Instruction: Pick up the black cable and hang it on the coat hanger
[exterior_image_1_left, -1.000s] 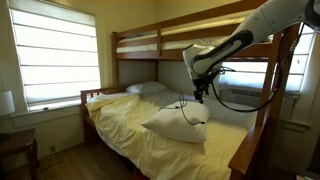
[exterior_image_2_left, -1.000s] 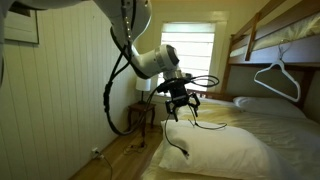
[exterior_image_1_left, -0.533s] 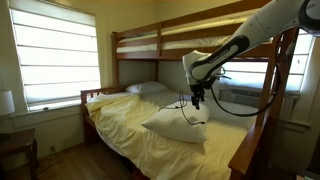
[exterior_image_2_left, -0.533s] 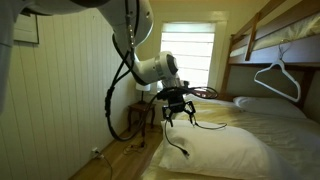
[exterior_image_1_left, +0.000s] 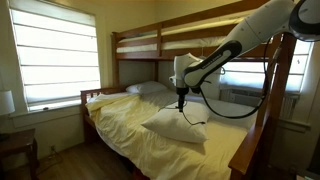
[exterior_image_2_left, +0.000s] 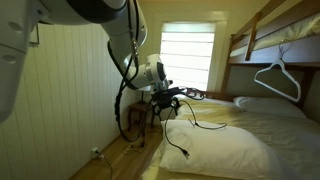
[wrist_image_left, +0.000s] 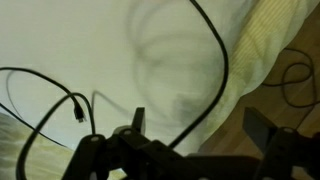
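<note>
The robot should next lower its gripper slightly and then close the two open fingers onto the black cable, since a part of the black cable lies between them.
The black cable (exterior_image_2_left: 185, 153) trails in loose loops from my gripper (exterior_image_2_left: 165, 103) down onto a white pillow (exterior_image_2_left: 225, 150). In the wrist view the cable (wrist_image_left: 222, 70) runs between the two fingers of the gripper (wrist_image_left: 195, 125), which stand wide apart and open; the cord lies across the gripper rather than being pinched. In an exterior view the gripper (exterior_image_1_left: 181, 100) hovers above the pillow (exterior_image_1_left: 175, 125) at the near end of the bed. The white coat hanger (exterior_image_2_left: 277, 78) hangs from the upper bunk, well away from the gripper.
The wooden bunk frame (exterior_image_1_left: 262, 110) and upper bunk rail (exterior_image_1_left: 140, 45) stand close to the arm. A bright window (exterior_image_1_left: 55, 55) and a small side table (exterior_image_1_left: 15, 145) are beside the bed. Bare floor (wrist_image_left: 290, 60) shows past the mattress edge.
The arm has swung away from the bunk post, toward the window side, leaving the cable where it lay on the pillow. The fingers have stayed spread.
</note>
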